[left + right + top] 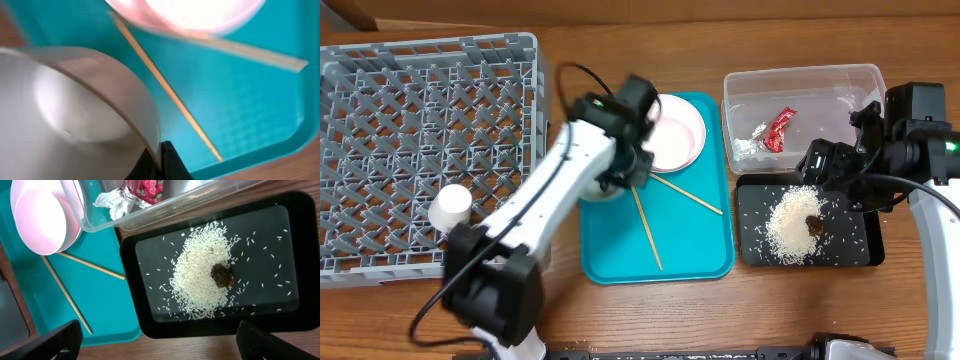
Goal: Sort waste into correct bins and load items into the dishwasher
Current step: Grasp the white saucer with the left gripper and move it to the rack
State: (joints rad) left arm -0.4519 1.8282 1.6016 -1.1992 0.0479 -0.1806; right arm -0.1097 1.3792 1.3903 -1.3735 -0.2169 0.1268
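My left gripper rises next, moves to the left in the overhead view and lowers the bowl into the rack (420, 100) slots beyond the cup, since they stand empty.
My left gripper (161, 155) is shut on the rim of the white bowl (75, 115), low over the teal tray (240, 110); from overhead it (626, 175) is at the tray's left side. A pink plate (675, 133) and two wooden chopsticks (647, 228) (690, 195) lie on that tray. My right gripper (160, 345) is open and empty above the near edge of the black tray (295, 315), which holds the rice (202, 272) and the brown lump (222, 275). The red-and-silver wrapper (780, 128) lies in the clear tub (800, 75). A small white cup (450, 207) stands in the grey rack (420, 100).
The rack fills the left of the table, with the teal tray right beside it. The clear tub stands behind the black tray at the right. Bare wood shows along the front edge (770, 310). My left arm crosses the rack's near right corner.
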